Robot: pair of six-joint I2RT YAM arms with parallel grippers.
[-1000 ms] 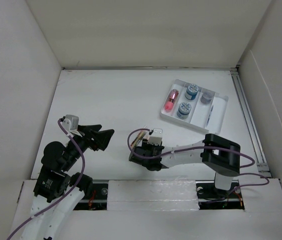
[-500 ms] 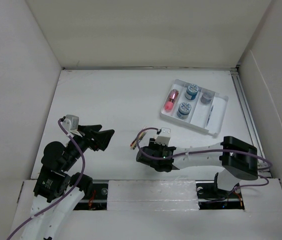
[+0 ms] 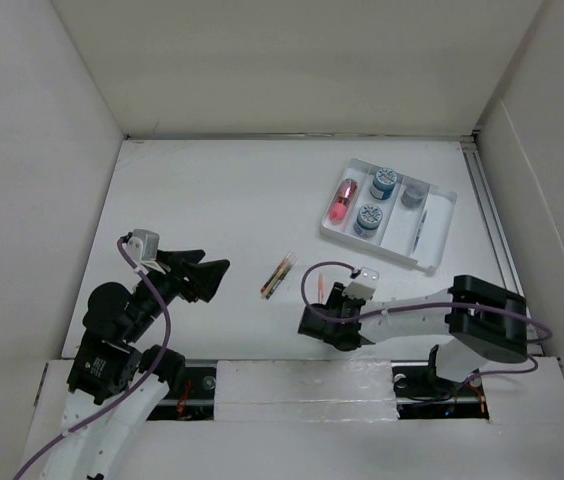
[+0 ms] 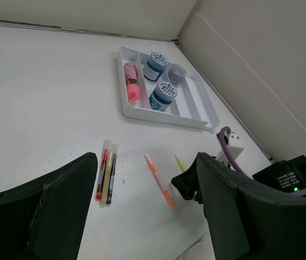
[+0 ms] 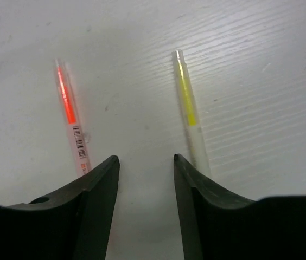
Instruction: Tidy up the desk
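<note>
I should lift my right gripper slightly over the orange pen next, then lower it around the pen's labelled middle, because the pen is outside my open fingers.
The white desk (image 3: pixel 212 190) fills the top view. Three thin pens (image 3: pixel 278 275), red, yellow and black, lie side by side on it; they also show in the left wrist view (image 4: pixel 107 173). An orange pen (image 5: pixel 69 116) and a yellow pen (image 5: pixel 188 108) lie apart just ahead of my right gripper (image 5: pixel 145 160), which is open and empty, low over the desk (image 3: pixel 312 322). Bare desk lies between its fingers. My left gripper (image 3: pixel 210 270) is open and empty, raised left of the pens (image 4: pixel 145 216).
A white compartment tray (image 3: pixel 432 255) stands at the back right with a pink item (image 3: pixel 341 200), two blue-lidded jars (image 3: pixel 384 182) and a grey cup (image 3: pixel 412 195). White walls enclose the desk. A metal rail (image 3: pixel 492 220) runs along the right edge.
My right gripper has moved right and toward the near edge, uncovering the three pens. The left arm has not moved.
</note>
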